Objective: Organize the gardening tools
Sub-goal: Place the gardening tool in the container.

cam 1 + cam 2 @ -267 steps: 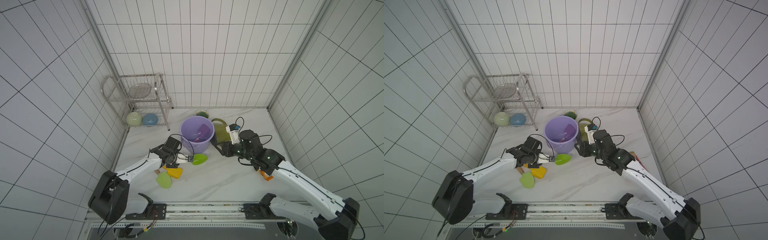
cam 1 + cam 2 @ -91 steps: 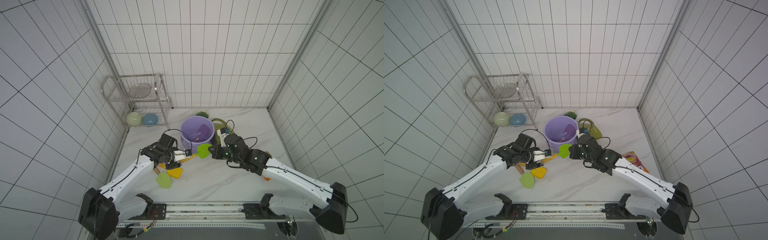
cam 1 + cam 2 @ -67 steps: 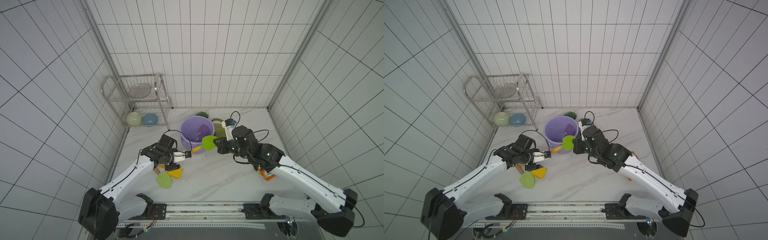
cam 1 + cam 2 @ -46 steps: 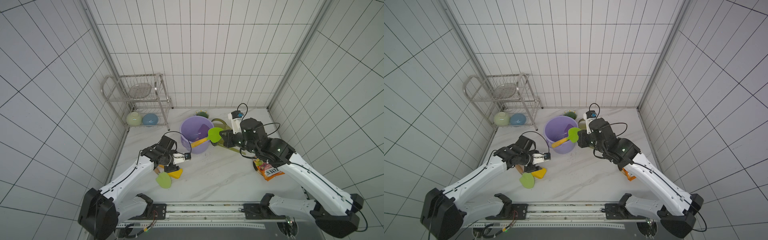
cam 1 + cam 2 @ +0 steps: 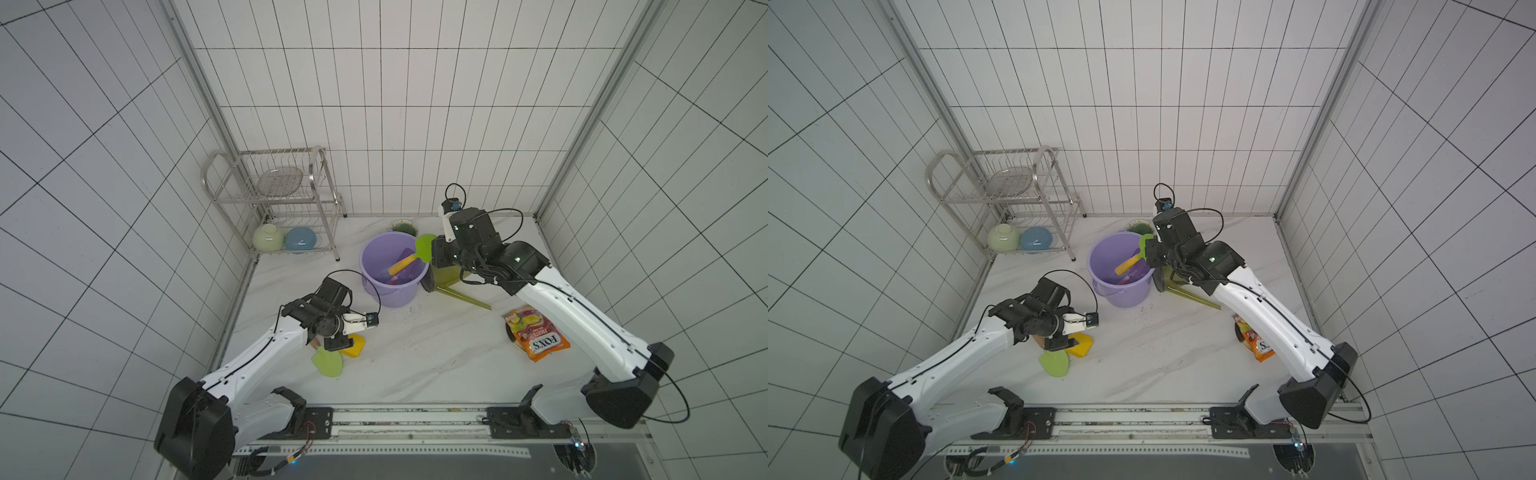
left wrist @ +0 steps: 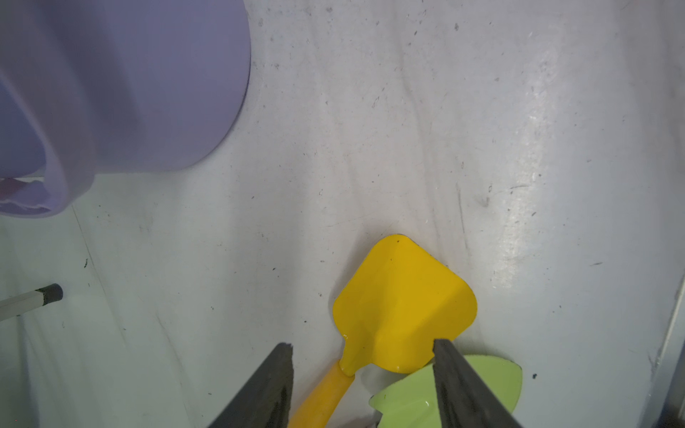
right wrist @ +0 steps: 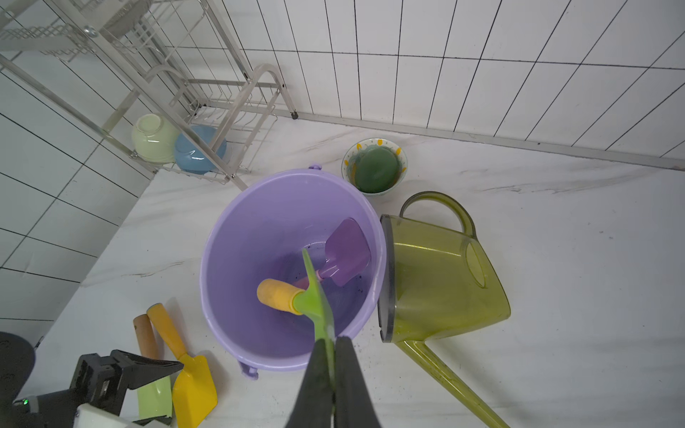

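The green trowel's handle already points inside. My right gripper needs to move down past the bucket's rim into the lilac bucket below it next and let go of the green trowel's blade.
My right gripper (image 7: 331,342) is shut on the blade edge of the green trowel (image 7: 318,296), which has a yellow handle. It hangs over the lilac bucket (image 7: 222,237), handle pointing down into it; both top views show the green trowel (image 5: 426,245) (image 5: 1144,243) at the bucket's right rim. A purple trowel (image 7: 348,248) lies inside the bucket. My left gripper (image 6: 363,344) is open just above the yellow trowel (image 6: 400,307), fingers on either side of its neck. The pale green trowel (image 6: 493,381) lies beside it. The olive watering can (image 7: 437,278) lies on its side against the bucket.
A wire dish rack (image 5: 274,195) with two bowls stands at the back left. A small bowl (image 7: 374,166) holding something dark green sits behind the bucket. An orange snack bag (image 5: 536,334) lies on the right, under my right arm. Tiled walls close three sides.
The right gripper has carried the green trowel up and back from the table's middle to over the bucket. The left gripper has drawn back and down over the yellow trowel.
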You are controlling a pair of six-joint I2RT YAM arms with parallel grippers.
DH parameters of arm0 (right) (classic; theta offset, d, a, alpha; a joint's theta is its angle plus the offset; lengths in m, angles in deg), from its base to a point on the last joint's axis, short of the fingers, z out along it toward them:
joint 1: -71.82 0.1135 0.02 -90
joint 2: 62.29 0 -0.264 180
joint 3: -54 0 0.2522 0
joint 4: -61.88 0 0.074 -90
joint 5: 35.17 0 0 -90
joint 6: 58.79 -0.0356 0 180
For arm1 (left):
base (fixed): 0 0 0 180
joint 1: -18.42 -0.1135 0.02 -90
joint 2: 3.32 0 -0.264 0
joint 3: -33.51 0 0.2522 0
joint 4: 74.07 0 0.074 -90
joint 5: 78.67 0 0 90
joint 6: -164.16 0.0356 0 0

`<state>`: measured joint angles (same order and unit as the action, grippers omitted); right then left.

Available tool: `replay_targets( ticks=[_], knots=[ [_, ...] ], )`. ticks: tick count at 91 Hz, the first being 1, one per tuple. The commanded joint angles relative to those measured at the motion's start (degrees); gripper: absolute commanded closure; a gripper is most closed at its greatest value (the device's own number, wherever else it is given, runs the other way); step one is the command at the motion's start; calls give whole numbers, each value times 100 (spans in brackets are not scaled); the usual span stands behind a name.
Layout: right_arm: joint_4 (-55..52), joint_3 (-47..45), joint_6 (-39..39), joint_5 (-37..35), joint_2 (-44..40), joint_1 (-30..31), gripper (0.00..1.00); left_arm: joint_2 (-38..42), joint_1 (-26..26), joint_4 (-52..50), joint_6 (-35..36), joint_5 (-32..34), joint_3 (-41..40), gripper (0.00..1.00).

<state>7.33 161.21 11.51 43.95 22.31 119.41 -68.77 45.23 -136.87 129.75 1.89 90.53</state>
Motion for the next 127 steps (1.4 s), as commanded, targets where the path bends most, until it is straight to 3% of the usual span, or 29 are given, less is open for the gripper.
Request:
replay_targets(
  ticks=[1,57,79,101,127],
  knots=[
    [-86,314,168,-30,344,-27,100,120,-51,86,134,162,-109,38],
    [332,245,-57,589,2006,-31,100,-238,-488,306,1022,856,-285,39],
    [425,119,-86,733,2119,-31,91,-469,-573,483,1533,1128,-360,43],
    [375,-7,-108,856,1811,-89,74,-848,-639,676,1999,1539,-340,46],
    [371,-573,-112,951,886,-144,49,-1118,-747,681,2229,1619,-192,53]
  ],
)
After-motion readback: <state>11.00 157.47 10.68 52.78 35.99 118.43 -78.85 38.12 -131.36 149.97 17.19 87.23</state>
